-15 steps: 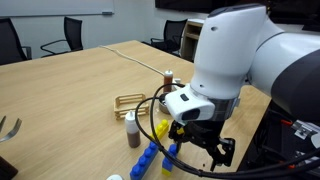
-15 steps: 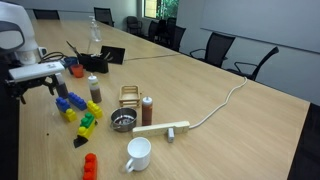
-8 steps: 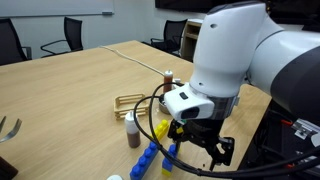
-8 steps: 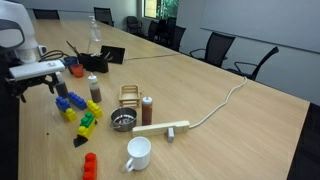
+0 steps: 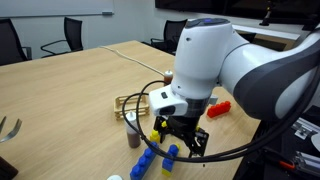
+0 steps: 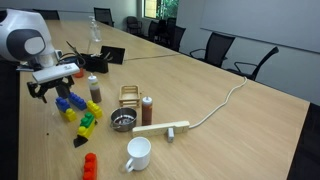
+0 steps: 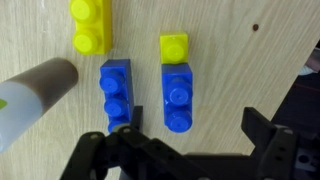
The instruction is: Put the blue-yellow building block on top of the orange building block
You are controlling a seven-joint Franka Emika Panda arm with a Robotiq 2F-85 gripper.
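Observation:
I will move my gripper straight down over the blue end [image 5: 172, 155] [image 7: 178, 104] of the blue-yellow building block next, because the open fingers are already on both sides of it.
The blue-yellow building block [image 7: 178, 85] lies flat on the wooden table, its yellow end pointing away from my jaws; it also shows in both exterior views [image 5: 171, 153] [image 6: 64, 105]. My gripper [image 7: 195, 125] is open and empty, hovering right above the block's blue end, one finger on each side [image 5: 180, 137] [image 6: 45, 85]. The orange building block [image 5: 219, 107] lies apart from the other bricks, near the table edge [image 6: 90, 165]. It is out of the wrist view.
An all-blue brick [image 7: 117, 95] and an all-yellow brick [image 7: 90, 25] lie close beside the block, next to a white-capped bottle [image 7: 35, 95]. A green brick [image 6: 87, 124], metal bowl [image 6: 122, 122], second bottle [image 6: 147, 110], white mug [image 6: 138, 153] and power strip [image 6: 160, 128] lie nearby.
My arm has swung over the brick cluster and come lower. The gripper now hangs over the blue bricks, and the orange block is uncovered in an exterior view.

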